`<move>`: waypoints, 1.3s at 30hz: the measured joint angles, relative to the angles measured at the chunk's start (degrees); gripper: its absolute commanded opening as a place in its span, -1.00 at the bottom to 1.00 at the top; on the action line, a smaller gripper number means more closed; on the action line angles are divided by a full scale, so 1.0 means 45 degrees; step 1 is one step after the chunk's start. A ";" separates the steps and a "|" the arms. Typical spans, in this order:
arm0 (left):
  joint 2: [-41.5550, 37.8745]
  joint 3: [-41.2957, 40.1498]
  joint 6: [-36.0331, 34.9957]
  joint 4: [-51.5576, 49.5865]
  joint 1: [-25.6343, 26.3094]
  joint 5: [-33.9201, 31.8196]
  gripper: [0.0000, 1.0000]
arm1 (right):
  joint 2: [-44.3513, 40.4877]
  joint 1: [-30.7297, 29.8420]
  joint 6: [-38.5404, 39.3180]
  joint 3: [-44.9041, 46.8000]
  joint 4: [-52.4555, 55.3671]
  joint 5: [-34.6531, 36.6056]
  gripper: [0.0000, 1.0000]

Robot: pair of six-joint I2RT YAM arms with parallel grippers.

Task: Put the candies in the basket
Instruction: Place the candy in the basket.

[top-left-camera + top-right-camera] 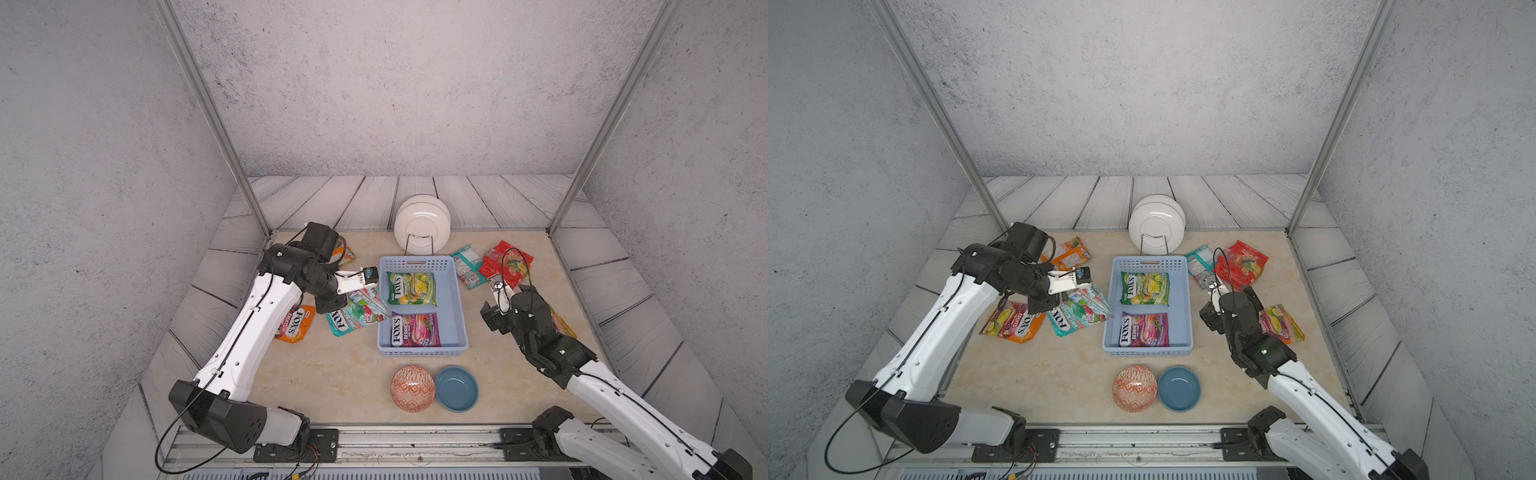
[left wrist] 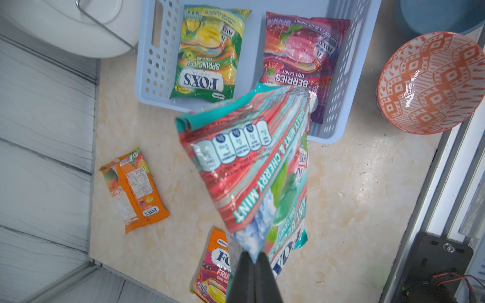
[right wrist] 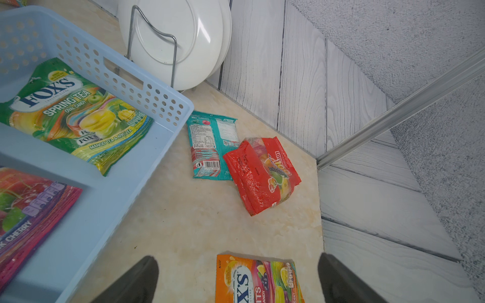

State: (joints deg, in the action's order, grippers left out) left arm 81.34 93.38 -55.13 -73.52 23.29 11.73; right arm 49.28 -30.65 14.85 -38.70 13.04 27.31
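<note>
I will move my left gripper across the basket's rim next, lower it over the purple bag (image 1: pixel 415 329) (image 2: pixel 304 53) and let go, because that bag is beyond the basket's rim and lower than the gripper.
The light blue basket (image 1: pixel 455 307) sits mid-table and holds a green-yellow candy bag (image 1: pixel 411 288) and a purple one (image 1: pixel 415 330). My left gripper (image 2: pixel 253 258) is shut on a corner of a teal mint candy bag (image 2: pixel 252 168), which hangs just left of the basket with its far end over the rim. Two orange bags (image 1: pixel 296 324) (image 1: pixel 345 254) lie on the left. A teal bag (image 3: pixel 212 147) and a red bag (image 3: pixel 262 175) lie right of the basket. My right gripper (image 3: pixel 238 258) is open above another orange bag (image 3: pixel 258 280).
White plates in a wire rack (image 1: pixel 422 222) stand behind the basket. An orange patterned bowl (image 1: pixel 412 388) and a round blue bowl (image 1: pixel 456 388) sit in front of it. Metal frame posts rise at both back corners of the table.
</note>
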 measured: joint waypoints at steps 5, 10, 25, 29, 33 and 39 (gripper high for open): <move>0.1001 0.1039 0.0423 -0.0126 0.1379 -0.0068 -1.00 | -0.0073 0.0000 0.0073 0.0024 -0.0005 0.0073 0.99; 0.2254 0.2210 0.0685 -0.0199 0.2540 -0.0219 -1.00 | -0.0102 0.0000 0.0146 0.0126 -0.0010 0.0160 0.99; 0.5066 0.3813 0.0869 -0.0078 0.4294 -0.0369 -1.00 | -0.0447 0.0000 0.0345 0.0287 -0.0107 0.0316 0.99; 0.5620 0.3813 0.0738 0.0063 0.4473 -0.0520 -1.00 | -0.0447 0.0000 0.0345 0.0287 -0.0117 0.0321 0.99; 0.6047 0.3789 0.0510 0.0194 0.4673 -0.0646 -1.00 | -0.0447 0.0010 0.0340 0.0287 -0.0121 0.0301 0.99; 0.6523 0.3691 0.0447 0.0170 0.4779 -0.0661 -1.00 | -0.0447 0.0010 0.0345 0.0287 -0.0170 0.0301 0.99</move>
State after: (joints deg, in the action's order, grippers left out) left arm 110.69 110.00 -53.12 -72.75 44.80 8.75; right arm 47.27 -30.61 16.40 -37.41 12.27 28.67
